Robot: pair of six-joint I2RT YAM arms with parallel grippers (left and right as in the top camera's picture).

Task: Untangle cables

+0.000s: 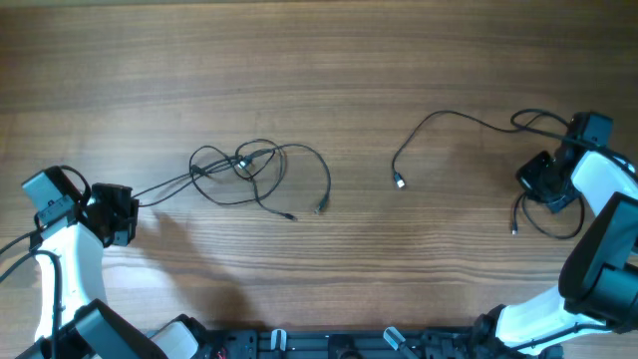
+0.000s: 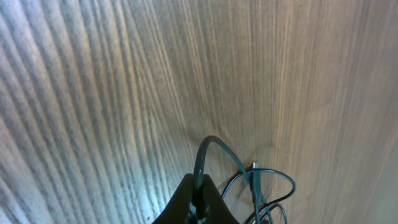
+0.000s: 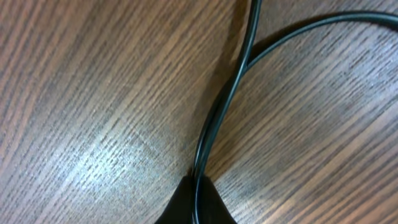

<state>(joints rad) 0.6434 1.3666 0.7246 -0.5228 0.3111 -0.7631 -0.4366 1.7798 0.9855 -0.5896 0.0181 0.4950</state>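
Next, my right gripper lifts the cable it holds, then drops it farther to the right in the overhead view, since that cable lies separate from the tangle.
A tangle of thin black cables (image 1: 254,168) lies left of centre, with two plug tips at its lower right. Two strands run left from it into my left gripper (image 1: 130,213), which is shut on that cable. In the left wrist view the cable (image 2: 208,144) arcs up out of the shut gripper (image 2: 199,191) and drops to loops with a silvery plug (image 2: 255,167). A separate cable (image 1: 439,116) runs from its plug (image 1: 400,182) to my right gripper (image 1: 530,179). The right gripper (image 3: 198,188) is shut on that cable (image 3: 217,118), where two strands lie side by side.
Wood-grain table (image 1: 329,60) all round. A loop of the right-hand cable (image 1: 543,221) lies just below the right gripper, near the table's right edge. The arm bases stand along the front edge (image 1: 329,344).
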